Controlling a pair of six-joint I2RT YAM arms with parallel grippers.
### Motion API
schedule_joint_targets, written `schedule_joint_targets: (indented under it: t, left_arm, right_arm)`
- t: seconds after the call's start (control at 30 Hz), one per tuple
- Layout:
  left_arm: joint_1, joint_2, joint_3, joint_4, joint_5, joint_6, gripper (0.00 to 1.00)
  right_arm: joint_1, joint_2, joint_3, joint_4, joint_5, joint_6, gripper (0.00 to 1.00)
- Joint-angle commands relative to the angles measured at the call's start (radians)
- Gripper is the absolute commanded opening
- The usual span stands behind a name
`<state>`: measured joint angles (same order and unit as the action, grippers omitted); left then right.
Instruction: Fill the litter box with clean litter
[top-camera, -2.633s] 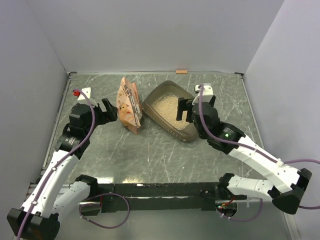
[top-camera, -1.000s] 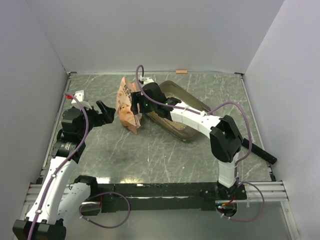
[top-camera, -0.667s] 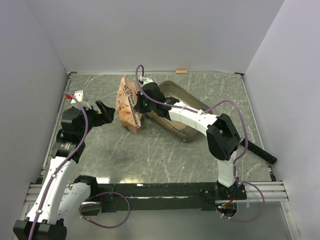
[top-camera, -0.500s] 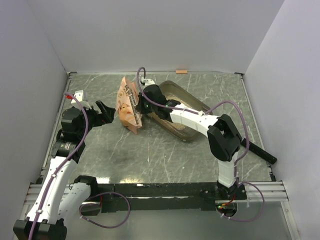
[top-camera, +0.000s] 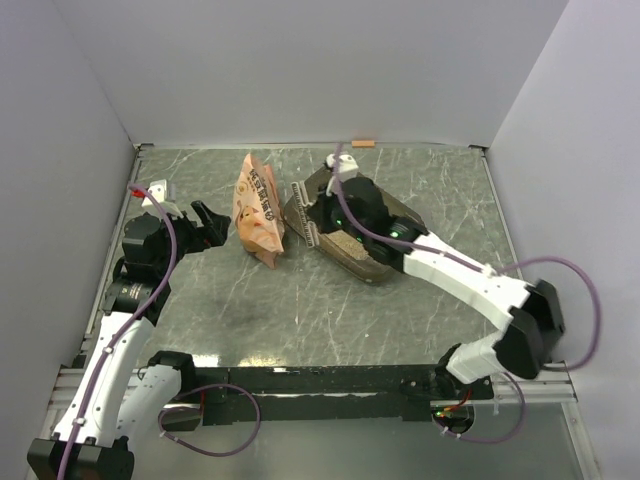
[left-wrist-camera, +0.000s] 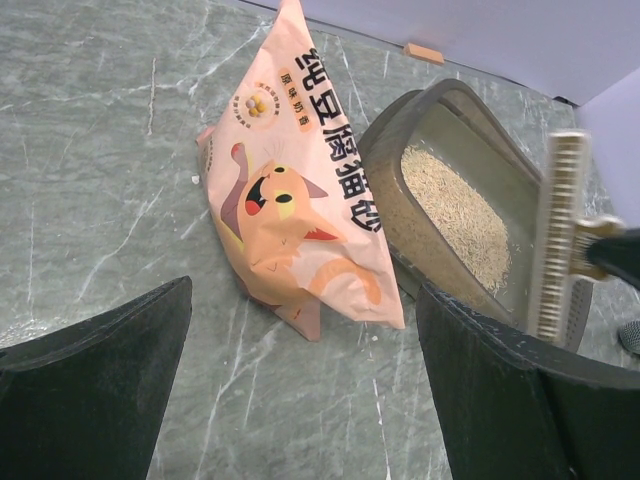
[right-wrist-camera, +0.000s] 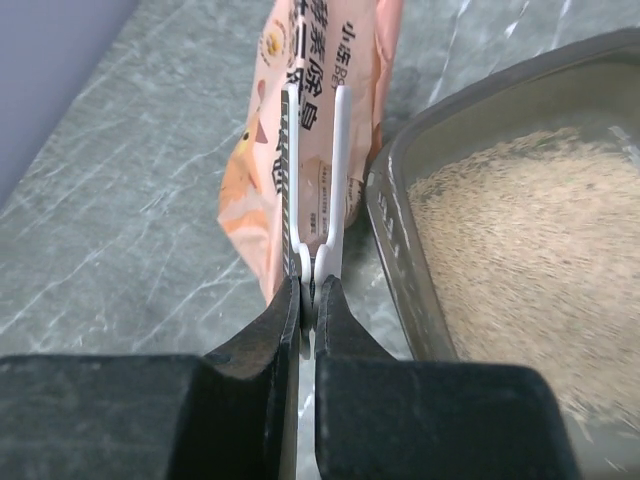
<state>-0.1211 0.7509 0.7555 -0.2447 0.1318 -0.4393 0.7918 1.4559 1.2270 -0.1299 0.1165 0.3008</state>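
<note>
The bag clip goes back and down in my right gripper next, for release on the tabletop by the litter box's near corner (top-camera: 362, 319), because that patch lies clear.
The litter box (top-camera: 352, 264) sits at the middle back, and clean litter (top-camera: 345, 243) covers its floor. It shows too in the left wrist view (left-wrist-camera: 385, 190) and in the right wrist view (right-wrist-camera: 395, 240). An orange-pink bag (top-camera: 257, 205) stands upright just left of the box. My right gripper (top-camera: 316, 214) hovers over the box's left rim, shut on a long white toothed bag clip (right-wrist-camera: 315, 170), which it holds above the gap between bag and box. Left of the bag, my left gripper (top-camera: 213, 222) is wide open with nothing in it, the bag (left-wrist-camera: 300, 220) ahead of its fingers.
A small tan strip (top-camera: 363, 143) lies at the foot of the back wall. White walls close off the table on the left, right and back. A few spilled grains (left-wrist-camera: 372, 336) lie by the bag's lower corner.
My right gripper shut on the white clip at the bag's top and drew back right, carrying it over the box's left rim. The left arm and the bag have stayed put.
</note>
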Motion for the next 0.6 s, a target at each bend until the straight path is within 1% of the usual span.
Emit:
schedule_joint_targets:
  t: [0.0,0.1,0.2,0.27,0.4,0.47,0.57]
  left_arm:
    - [0.005,0.002,-0.008,0.044,0.011,-0.01,0.97]
    - [0.003,0.001,-0.005,0.041,0.011,-0.012,0.97]
    - [0.005,-0.012,-0.013,0.051,0.023,-0.013,0.97]
    - [0.005,-0.012,-0.015,0.051,0.025,-0.015,0.97]
    - [0.005,-0.008,-0.015,0.051,0.031,-0.015,0.97]
    - [0.005,-0.007,-0.016,0.053,0.037,-0.016,0.97]
    - [0.005,0.001,-0.018,0.051,0.038,-0.016,0.97]
  right_arm:
    - [0.006,-0.153,-0.086,-0.098,0.009,-0.046,0.0]
    - [0.007,-0.27,-0.178,-0.138,0.014,-0.04,0.0]
    - [0.011,-0.365,-0.239,-0.232,0.011,-0.037,0.0]
    - [0.014,-0.42,-0.277,-0.301,-0.026,-0.037,0.0]
    - [0.023,-0.477,-0.317,-0.404,-0.089,-0.051,0.0]
    - [0.021,-0.473,-0.323,-0.462,-0.112,-0.052,0.0]
    - [0.026,-0.456,-0.353,-0.496,-0.185,-0.049,0.0]
